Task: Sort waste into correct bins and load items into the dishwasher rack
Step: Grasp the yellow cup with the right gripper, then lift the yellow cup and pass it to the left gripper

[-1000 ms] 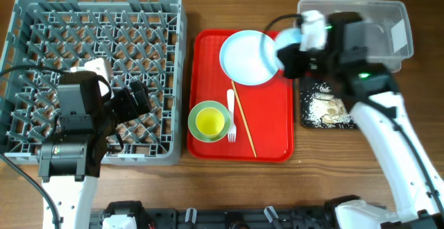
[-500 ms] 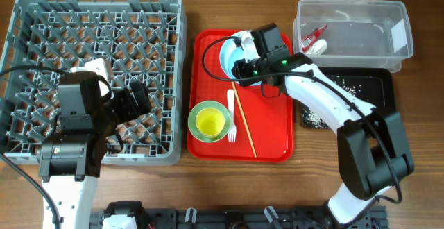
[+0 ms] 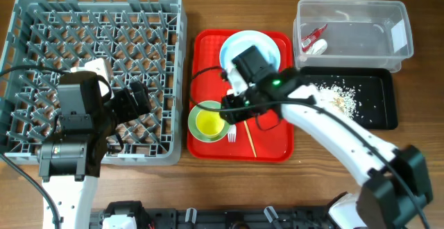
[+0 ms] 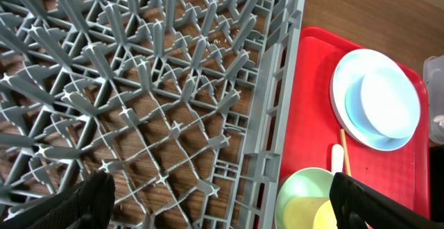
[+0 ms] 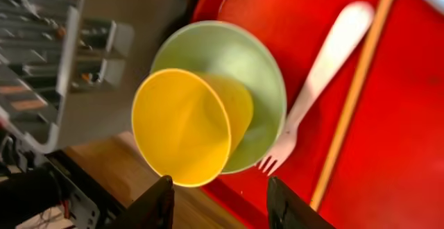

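Observation:
The rack (image 3: 97, 21) is on my left gripper's side, so my left gripper should next rise outward and tilt sideways toward my right gripper to meet the yellow cup (image 3: 210, 123).
The grey rack (image 3: 97, 21) stands at the left, and my open, empty left gripper (image 3: 142, 97) hovers over its right part (image 4: 139, 83). On the red tray, a pale blue bowl (image 4: 390, 96) sits on the white plate (image 3: 272, 48). A yellow cup (image 3: 210, 123) lies tilted in the light green bowl (image 3: 196, 112). My right gripper (image 5: 222, 205) is open and empty just above the cup (image 5: 180, 128) and bowl (image 5: 260, 83). The white fork (image 5: 322, 59) and the chopstick (image 5: 357, 83) lie beside them. The clear tub (image 3: 388, 31) holds the red wrapper (image 3: 313, 32) and the white scrap (image 3: 316, 46). Rice crumbs (image 3: 340, 94) lie in the black tray (image 3: 378, 111).
The red tray (image 3: 277, 135) lies between the rack and the bins. My right arm (image 3: 333, 128) crosses the tray's right edge and the black tray's left end. Bare wooden table (image 3: 416, 166) shows at the front right.
My right arm swung left from the bins, passed over the plate, and now hovers at the green bowl and cup. The blue bowl now rests on the plate. The left arm has not moved.

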You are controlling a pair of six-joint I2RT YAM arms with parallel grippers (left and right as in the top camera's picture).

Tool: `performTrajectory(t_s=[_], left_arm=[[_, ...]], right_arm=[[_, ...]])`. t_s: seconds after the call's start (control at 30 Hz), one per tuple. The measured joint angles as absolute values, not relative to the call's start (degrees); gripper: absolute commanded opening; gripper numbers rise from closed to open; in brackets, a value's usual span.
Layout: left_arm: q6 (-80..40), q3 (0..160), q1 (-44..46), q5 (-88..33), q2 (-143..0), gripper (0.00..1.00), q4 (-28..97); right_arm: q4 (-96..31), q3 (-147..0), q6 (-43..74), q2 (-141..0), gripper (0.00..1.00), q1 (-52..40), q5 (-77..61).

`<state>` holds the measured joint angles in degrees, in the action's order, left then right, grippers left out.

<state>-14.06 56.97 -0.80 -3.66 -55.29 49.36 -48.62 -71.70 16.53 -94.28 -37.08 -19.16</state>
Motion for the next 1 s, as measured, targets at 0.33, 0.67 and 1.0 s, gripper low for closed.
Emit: performTrajectory(t_s=[0.33, 0.67, 1.0], left_arm=[[-14.06, 56.97, -0.80, -3.66, -55.29, 1.00, 50.35], [-16.38, 57.17, -0.80, -29.15, -61.52, 0.98, 36.53], [-32.29, 57.08, 0.21, -73.17, -78.11, 1.00, -6.26]], right_arm=[[-47.53, -72.73, 23.62, -103.37, 0.04, -39.77, -14.04], [-46.92, -83.72, 23.79, -88.47, 0.04, -16.73, -28.51], [-40.03, -83.72, 25.50, -88.62, 0.04, -13.34, -62.59]])
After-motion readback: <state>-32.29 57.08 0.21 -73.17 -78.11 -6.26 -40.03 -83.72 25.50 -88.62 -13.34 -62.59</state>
